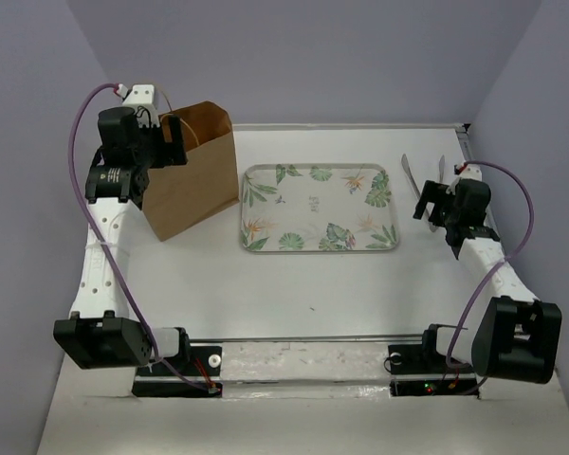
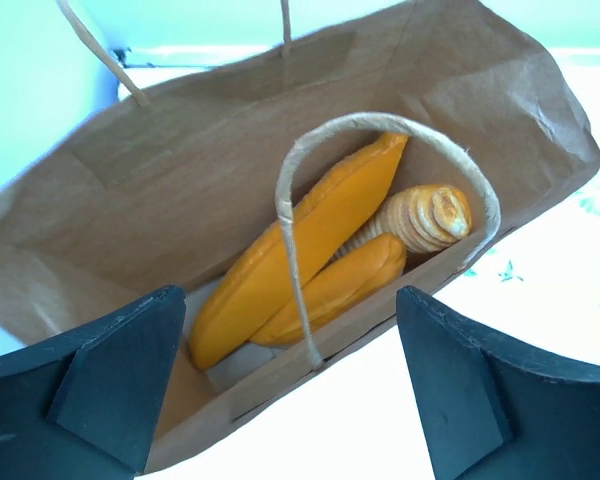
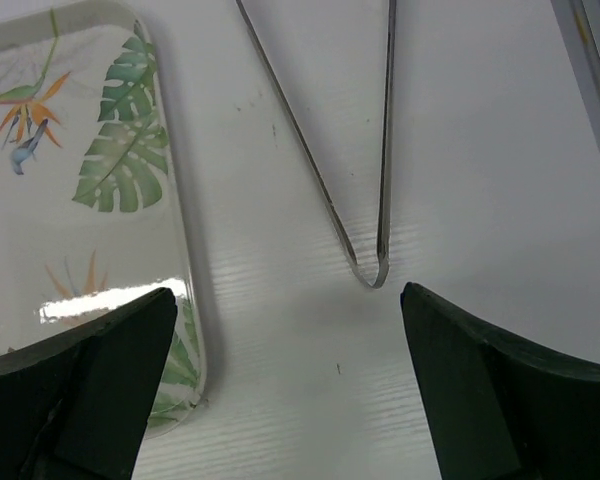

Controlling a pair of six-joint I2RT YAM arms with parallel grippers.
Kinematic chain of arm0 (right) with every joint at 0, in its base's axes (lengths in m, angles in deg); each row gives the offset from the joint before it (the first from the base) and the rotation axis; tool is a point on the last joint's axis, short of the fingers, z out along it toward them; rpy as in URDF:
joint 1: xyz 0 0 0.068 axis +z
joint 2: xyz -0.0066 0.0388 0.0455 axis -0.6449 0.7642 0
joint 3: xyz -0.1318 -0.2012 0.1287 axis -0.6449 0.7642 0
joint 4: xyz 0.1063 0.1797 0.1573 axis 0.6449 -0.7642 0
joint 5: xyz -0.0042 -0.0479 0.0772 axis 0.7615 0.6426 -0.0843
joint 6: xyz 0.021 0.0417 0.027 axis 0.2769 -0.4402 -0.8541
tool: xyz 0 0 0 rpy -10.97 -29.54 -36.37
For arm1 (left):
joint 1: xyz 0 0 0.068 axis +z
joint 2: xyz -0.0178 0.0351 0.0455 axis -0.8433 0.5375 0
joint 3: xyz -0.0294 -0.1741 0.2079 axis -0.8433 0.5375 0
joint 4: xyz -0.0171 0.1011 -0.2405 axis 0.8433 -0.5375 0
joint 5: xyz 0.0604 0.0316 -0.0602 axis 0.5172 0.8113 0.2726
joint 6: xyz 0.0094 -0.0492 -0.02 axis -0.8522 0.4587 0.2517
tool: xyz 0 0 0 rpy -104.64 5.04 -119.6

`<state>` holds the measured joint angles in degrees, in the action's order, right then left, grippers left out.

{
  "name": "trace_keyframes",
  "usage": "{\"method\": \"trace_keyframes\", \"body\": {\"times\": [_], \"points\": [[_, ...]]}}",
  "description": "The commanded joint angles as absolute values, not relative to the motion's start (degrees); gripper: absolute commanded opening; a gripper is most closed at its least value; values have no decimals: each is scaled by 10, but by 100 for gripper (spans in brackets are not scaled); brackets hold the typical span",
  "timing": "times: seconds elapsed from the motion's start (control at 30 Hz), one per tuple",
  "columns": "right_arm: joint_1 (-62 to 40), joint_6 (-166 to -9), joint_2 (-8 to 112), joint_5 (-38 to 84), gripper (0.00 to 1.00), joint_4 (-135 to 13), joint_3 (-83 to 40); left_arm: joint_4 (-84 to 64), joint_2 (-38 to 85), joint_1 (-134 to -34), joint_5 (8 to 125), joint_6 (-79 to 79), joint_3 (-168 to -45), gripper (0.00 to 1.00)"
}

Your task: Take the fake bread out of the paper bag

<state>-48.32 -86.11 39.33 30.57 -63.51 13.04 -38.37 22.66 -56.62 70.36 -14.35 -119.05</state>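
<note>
My left gripper shifts left in the top view next and lowers to the bag's far rim by the handle [image 2: 108, 119], which is clear of bread.
The brown paper bag [image 1: 192, 175] stands upright at the far left of the table. In the left wrist view the bag [image 2: 160, 180] is open at the top and holds glossy golden-orange fake bread: a long loaf [image 2: 300, 245], a shorter one [image 2: 345, 285] and a ridged pale piece [image 2: 430, 215]. A twisted loop handle [image 2: 292, 260] crosses in front of them. My left gripper [image 1: 167, 142] hovers over the bag's mouth, open and empty, and also shows in its wrist view [image 2: 290, 400]. My right gripper [image 1: 427, 204] is open and empty above bare table, right of the tray, seen also in its wrist view [image 3: 285, 390].
A leaf-patterned tray [image 1: 320, 208] lies at the middle of the table with nothing on it; its right edge shows in the right wrist view [image 3: 185, 290]. Metal tongs [image 1: 425, 172] lie at the far right, just beyond my right gripper, and show in the right wrist view [image 3: 380, 240].
</note>
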Motion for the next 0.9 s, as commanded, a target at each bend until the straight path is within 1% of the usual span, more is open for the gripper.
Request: {"method": "trace_keyframes", "body": {"times": [0.0,0.3,0.43,0.47,0.5,0.53,0.57,0.6,0.7,0.8,0.87], "points": [[-480,-886,416,331,100,-654,83,-394,185,-563,699,-195,-1236,99],[-480,-891,435,314,100,-653,65,-419,104,-563,712,-258,-1235,99],[-480,-889,439,293,100,-652,58,-370,64,-561,737,-244,-1256,99],[-480,-889,442,292,100,-651,57,-361,72,-557,745,-233,-1267,99],[-480,-889,446,292,100,-652,52,-371,86,-546,776,-238,-1306,99],[-480,-889,446,292,100,-651,50,-387,105,-538,783,-238,-1332,99],[-480,-889,448,292,100,-651,46,-408,131,-528,786,-247,-1357,99],[-480,-887,451,292,100,-652,44,-453,184,-497,783,-254,-1383,99],[-480,-885,449,293,100,-651,34,-502,263,-438,686,-264,-1464,99],[-480,-882,446,292,100,-652,31,-516,314,-425,655,-291,-1486,99],[-480,-882,448,289,100,-651,31,-525,335,-424,613,-354,-1484,99]]}}
